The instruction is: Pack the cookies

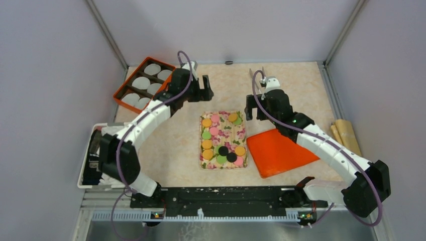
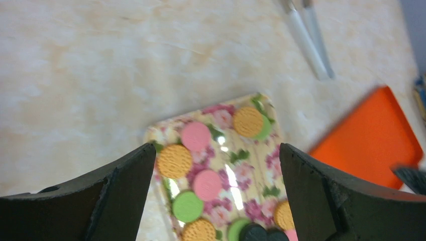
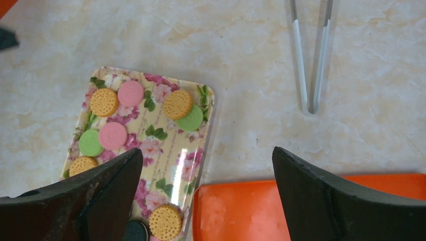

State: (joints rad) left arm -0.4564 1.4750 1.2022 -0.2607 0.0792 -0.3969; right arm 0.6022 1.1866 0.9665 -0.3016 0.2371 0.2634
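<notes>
I will move my left gripper left in the top view and down onto the box's tray-facing side (image 1: 162, 87), as the orange box stands angled, away from the tray.
The cookies (image 1: 206, 144) are small flat discs in orange, green, pink and black, lying on a floral tray (image 1: 226, 131) at the table's middle. My left gripper (image 1: 205, 89) hovers open and empty just beyond the tray's far left corner. In the left wrist view (image 2: 216, 148) its jaws stand wide apart above the cookies (image 2: 196, 136). My right gripper (image 1: 250, 111) is open and empty by the tray's far right corner. In the right wrist view (image 3: 207, 150) it sits over the tray's edge (image 3: 171, 155), with cookies (image 3: 130, 93) to the left.
An orange box (image 1: 122, 93) holding white paper liners (image 1: 141, 83) stands at the far left. An orange lid (image 1: 281, 150) lies right of the tray. Metal tongs (image 1: 252, 78) lie beyond my right gripper. A white bin (image 1: 83, 170) is at the near left and brown rolls (image 1: 344, 133) at the right.
</notes>
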